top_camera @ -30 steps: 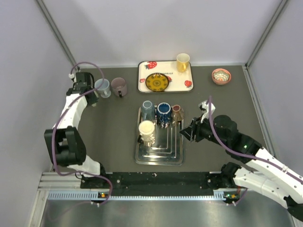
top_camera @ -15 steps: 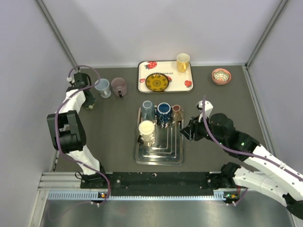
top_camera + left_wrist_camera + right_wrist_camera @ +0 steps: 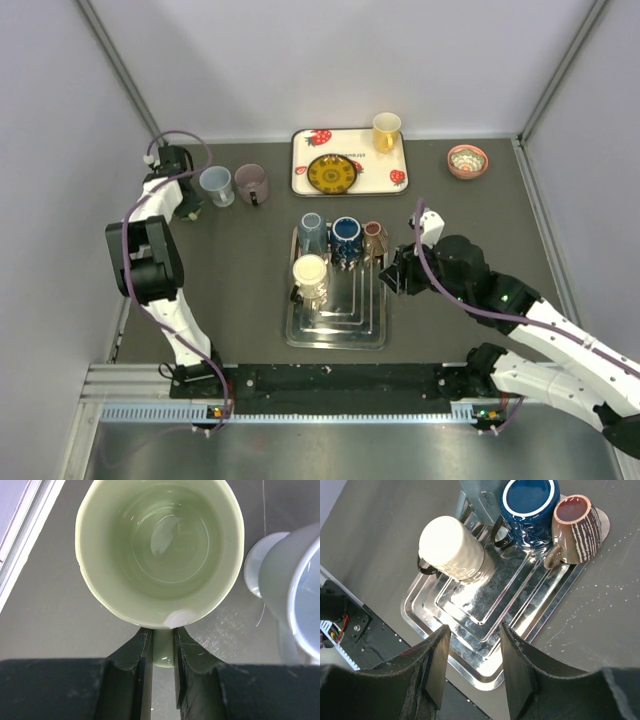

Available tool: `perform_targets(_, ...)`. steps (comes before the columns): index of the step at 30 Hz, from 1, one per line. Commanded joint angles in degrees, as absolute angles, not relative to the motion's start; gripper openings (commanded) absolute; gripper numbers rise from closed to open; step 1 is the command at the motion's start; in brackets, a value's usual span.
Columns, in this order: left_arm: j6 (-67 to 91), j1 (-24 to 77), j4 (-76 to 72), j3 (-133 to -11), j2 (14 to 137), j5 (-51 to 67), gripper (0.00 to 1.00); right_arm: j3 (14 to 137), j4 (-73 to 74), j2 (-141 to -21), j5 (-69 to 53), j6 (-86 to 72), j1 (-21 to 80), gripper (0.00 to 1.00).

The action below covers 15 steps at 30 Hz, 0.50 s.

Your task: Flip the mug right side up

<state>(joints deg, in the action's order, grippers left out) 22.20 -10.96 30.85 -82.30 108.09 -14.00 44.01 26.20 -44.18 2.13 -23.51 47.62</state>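
My left gripper will next ease the pale green mug slightly outward, beside the light blue mug, and release the pale green mug's handle, since its opening faces up.
A pale green mug (image 3: 160,545) stands upright on the table, its opening facing the left wrist camera. My left gripper (image 3: 163,640) is shut on its handle (image 3: 163,652). In the top view the left gripper (image 3: 185,200) is at the far left and hides that mug. A cream mug (image 3: 310,272) stands base up on the metal tray (image 3: 335,335); it also shows in the right wrist view (image 3: 452,547). My right gripper (image 3: 395,275) is open and empty, above the tray's right edge (image 3: 470,665).
A light blue mug (image 3: 216,185) and a mauve mug (image 3: 251,183) stand right of the left gripper. A grey-blue mug (image 3: 311,232), a dark blue mug (image 3: 346,236) and a brown striped mug (image 3: 375,236) line the tray's far end. A strawberry tray (image 3: 396,178) holds a plate and a yellow mug; a bowl (image 3: 467,160) sits far right.
The left arm has straightened, its wrist staying at the green mug. The right gripper has moved slightly left toward the tray.
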Motion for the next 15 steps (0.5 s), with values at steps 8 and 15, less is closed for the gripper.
perform_targets(8,21.71,-11.25,29.44,-93.34,114.17,-12.92,0.0,48.34,24.52,-48.34,3.87,-21.36,48.08,0.45)
perform_targets(15,21.8,-11.69,30.06,-92.03,112.86,-13.36,0.21,49.22,24.08,-49.83,3.43,-21.18,48.08,0.45)
